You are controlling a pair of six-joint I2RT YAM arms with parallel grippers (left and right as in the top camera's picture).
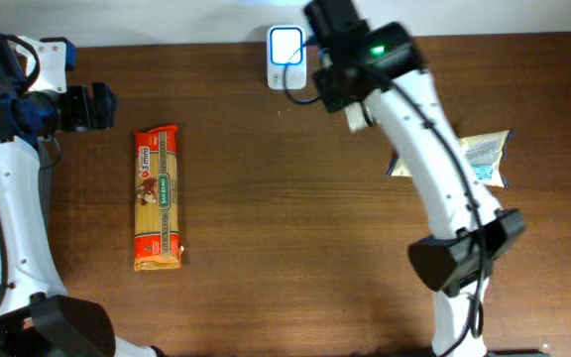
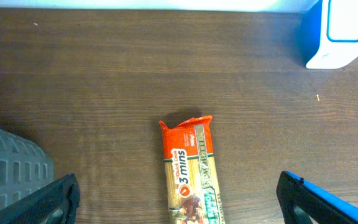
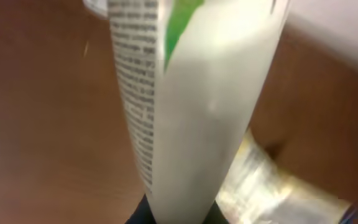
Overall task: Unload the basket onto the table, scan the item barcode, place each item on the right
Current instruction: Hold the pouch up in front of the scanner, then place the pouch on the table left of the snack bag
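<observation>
My right gripper draws back and down to the bare tabletop beside the silver and blue packet next, to free the item.
The item is a white packet with a green patch and lines of small print. It stands up from my right gripper, which is shut on its lower end. From overhead, my right gripper is at the table's far edge, just right of the white and blue scanner, and only a pale corner of the item shows under the arm. No barcode can be made out on it. My left gripper stands open at the far left, with nothing between its fingers.
An orange pasta packet lies lengthwise on the left of the table, below my left gripper. A silver and blue packet lies at the right, beside the right arm. A grey basket shows in the left wrist view.
</observation>
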